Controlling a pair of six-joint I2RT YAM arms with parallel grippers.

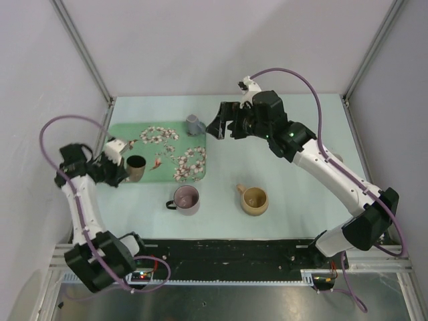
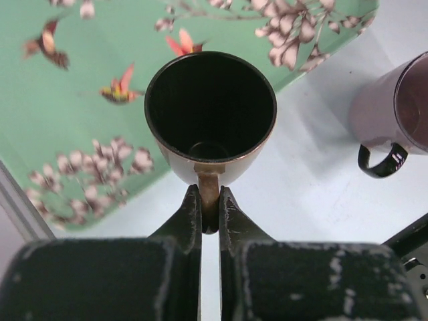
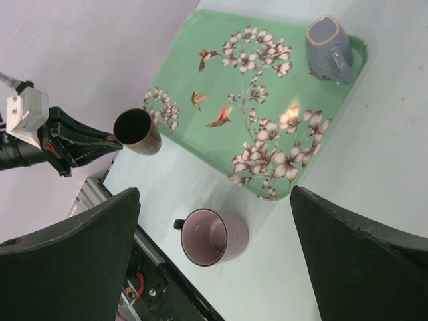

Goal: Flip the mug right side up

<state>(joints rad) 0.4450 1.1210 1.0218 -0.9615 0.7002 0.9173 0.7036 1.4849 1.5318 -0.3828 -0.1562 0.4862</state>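
My left gripper moves back next and lowers the dark brown mug onto the white table in front of the tray (image 2: pixel 267 208).
A dark brown mug (image 2: pixel 210 114) is tipped with its mouth toward the left wrist camera. It is held just above the front left edge of the green flowered tray (image 1: pixel 134 134). My left gripper (image 2: pixel 210 200) is shut on the mug's handle; in the top view the left gripper (image 1: pixel 122 168) sits left of the mug (image 1: pixel 136 167). A grey-blue mug (image 1: pixel 194 124) stands, it seems mouth down, at the tray's far right corner. My right gripper (image 1: pixel 217 127) is open and empty, raised just right of it. The right wrist view shows the grey-blue mug (image 3: pixel 329 48) and the brown mug (image 3: pixel 137 132).
A pink mug (image 1: pixel 186 198) stands upright on the table in front of the tray, handle to the left. A tan mug (image 1: pixel 254 199) stands upright to its right. The cell walls and frame posts close in the left, right and far sides.
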